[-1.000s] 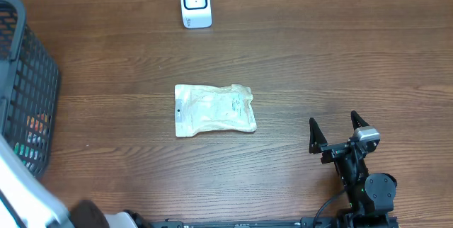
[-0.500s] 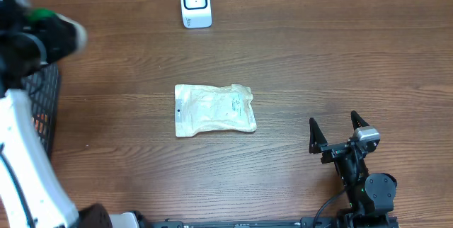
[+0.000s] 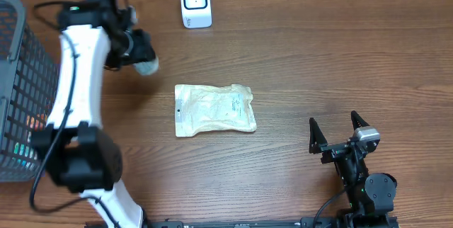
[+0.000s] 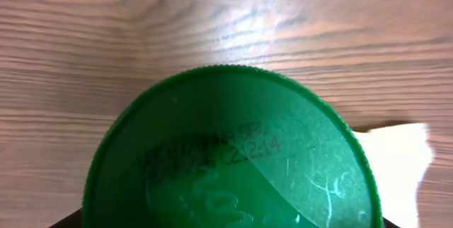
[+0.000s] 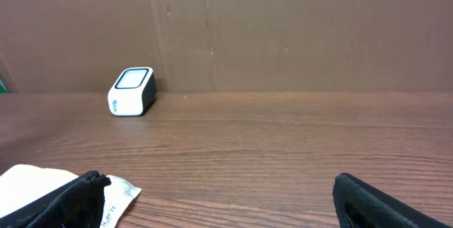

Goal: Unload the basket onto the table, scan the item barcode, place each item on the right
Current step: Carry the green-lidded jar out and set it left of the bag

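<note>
Next, my left gripper brings the container [image 3: 147, 65] across and down, to its right in the overhead view, and releases it on clear wood beside the pouch.
A round green lid [image 4: 233, 157] with printed date code fills the left wrist view; it belongs to a container [image 3: 147, 65] that my left gripper [image 3: 136, 49] is shut on, held above the table left of the white scanner [image 3: 196, 3]. The gripper's fingers are hidden behind the lid in the wrist view. No barcode shows. A white pouch [image 3: 214, 109] lies flat mid-table, below and right of the held container. My right gripper [image 3: 339, 132] rests open near the front right, with nothing between its fingers [image 5: 375, 200].
A dark mesh basket [image 3: 21, 79] with coloured items inside stands at the left edge. The scanner [image 5: 132, 91] sits against the brown cardboard back wall. A corner of the pouch [image 5: 35, 182] shows by the right gripper's left finger.
The left arm has swung up from the basket side to over the table, carrying the green-lidded container toward the scanner. The right arm and the pouch have not moved.
</note>
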Tool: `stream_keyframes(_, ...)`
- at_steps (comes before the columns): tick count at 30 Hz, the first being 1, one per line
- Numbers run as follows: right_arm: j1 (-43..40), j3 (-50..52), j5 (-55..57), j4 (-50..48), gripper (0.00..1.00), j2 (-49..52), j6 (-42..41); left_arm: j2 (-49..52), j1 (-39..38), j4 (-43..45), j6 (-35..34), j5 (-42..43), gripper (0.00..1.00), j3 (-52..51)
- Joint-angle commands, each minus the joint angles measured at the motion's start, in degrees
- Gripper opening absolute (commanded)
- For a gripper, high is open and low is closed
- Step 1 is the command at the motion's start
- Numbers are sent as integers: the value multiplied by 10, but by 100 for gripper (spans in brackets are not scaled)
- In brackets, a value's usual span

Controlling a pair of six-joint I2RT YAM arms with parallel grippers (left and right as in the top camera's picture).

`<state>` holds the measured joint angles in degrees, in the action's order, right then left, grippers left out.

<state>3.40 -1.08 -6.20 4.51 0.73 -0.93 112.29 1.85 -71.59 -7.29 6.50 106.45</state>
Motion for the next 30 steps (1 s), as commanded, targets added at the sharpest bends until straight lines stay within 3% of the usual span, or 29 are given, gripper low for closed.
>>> stream_keyframes(1, -2, 6, -3, -3, 100, -6, -3, 35, -14, 12, -11, -49, 41, -8)
stream_keyframes(17, -2, 6, -3, -3, 100, -6, -3, 123, -56, 77, -59, -54, 52, -36)
stream_keyframes(25, -2, 6, -3, -3, 100, -6, -3, 127, -60, 64, -54, -54, 83, -37)
stream_keyframes(27, -2, 6, -3, -3, 100, -6, -3, 127, -60, 57, -53, -54, 98, -36)
stream_keyframes(30, -2, 6, -3, -3, 100, -6, -3, 125, -60, 41, -53, -54, 100, -30)
